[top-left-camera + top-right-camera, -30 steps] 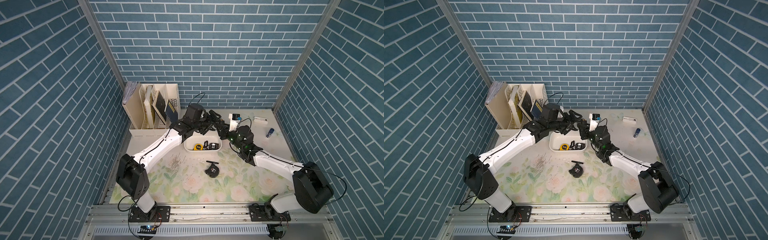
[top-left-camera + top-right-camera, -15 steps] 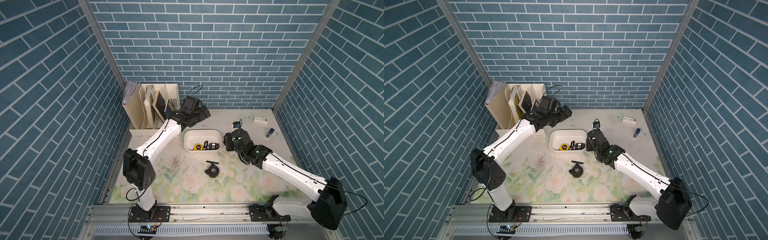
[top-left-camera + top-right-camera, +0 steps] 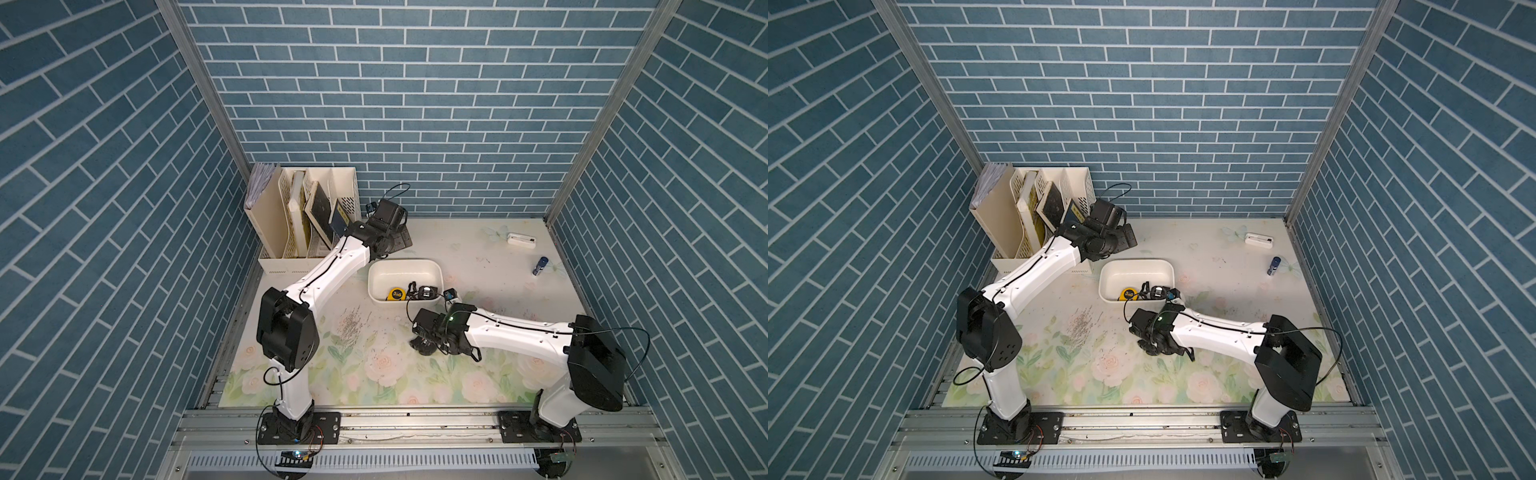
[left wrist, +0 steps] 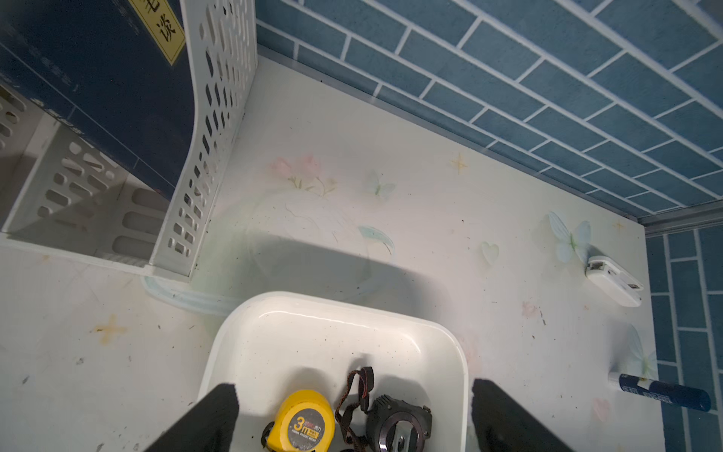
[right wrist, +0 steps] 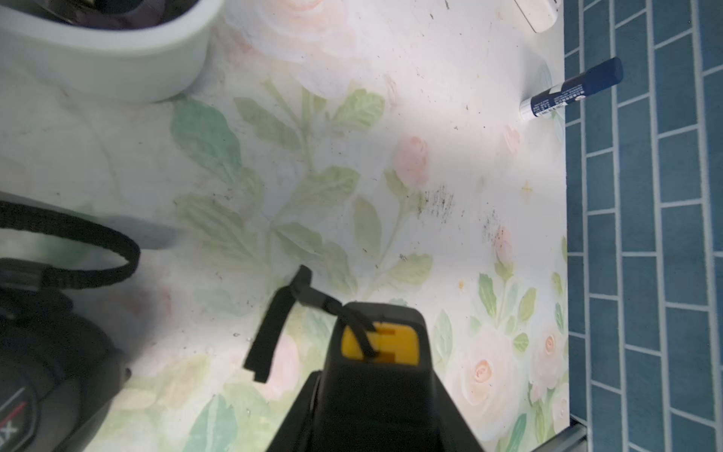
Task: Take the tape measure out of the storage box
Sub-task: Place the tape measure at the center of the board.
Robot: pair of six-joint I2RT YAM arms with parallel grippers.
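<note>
Next, my right gripper brings the black tape measure down onto the mat (image 3: 449,361) (image 5: 294,357) beside the other black item and releases, since that spot lies clear below the gripper.
The white storage box (image 3: 432,270) (image 3: 1165,270) stands mid-table. A yellow tape measure (image 3: 395,294) (image 4: 303,424) lies in it beside a black tape measure (image 4: 399,424) with a strap. My left gripper (image 4: 354,409) (image 3: 400,241) hangs open above the box's far left side, with nothing between its fingers (image 4: 219,411). My right gripper (image 5: 375,385) (image 3: 422,337) is low over the mat just in front of the box. It is shut on a black tape measure with a yellow patch (image 5: 379,344), whose strap dangles.
Another black round item with a strap loop (image 5: 47,352) lies on the mat right beside the right gripper. A cream file organizer (image 3: 307,224) with books stands at the back left. A white device (image 3: 521,240) and a blue stick (image 3: 540,265) lie at the back right.
The right arm swung from the box's far right side to the mat in front of it, gripper still shut. The left arm drew back from over the box toward the organizer.
</note>
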